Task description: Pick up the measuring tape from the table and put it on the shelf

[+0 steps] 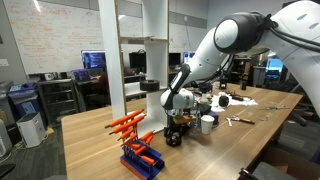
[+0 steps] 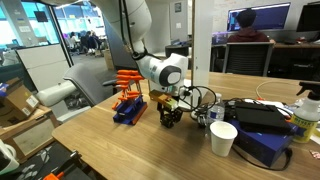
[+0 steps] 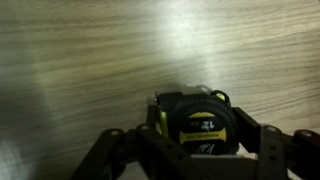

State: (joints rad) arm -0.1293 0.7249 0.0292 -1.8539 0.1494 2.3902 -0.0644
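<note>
My gripper lifts the pinched tape off the table next and releases it over the shelf's black roll, as that is above the gripper, beside the white pillar.
The measuring tape point(image 3: 200, 125) is black with a yellow label and lies on the wooden table point(image 3: 80, 60). In the wrist view it sits between my gripper's point(image 3: 198, 138) two fingers, which press against its sides. In both exterior views the gripper point(image 1: 175, 133) point(image 2: 168, 113) is down at the table top with the tape point(image 1: 176, 140) point(image 2: 169, 122) under it, mostly hidden by the fingers. A small blue and orange rack point(image 1: 138, 150) point(image 2: 128, 97) stands on the table close beside the gripper.
A white paper cup point(image 2: 222, 138) and a black and blue case point(image 2: 262, 135) with cables stand near the gripper. Small items lie further along the table. A white shelf unit stands on the table.
</note>
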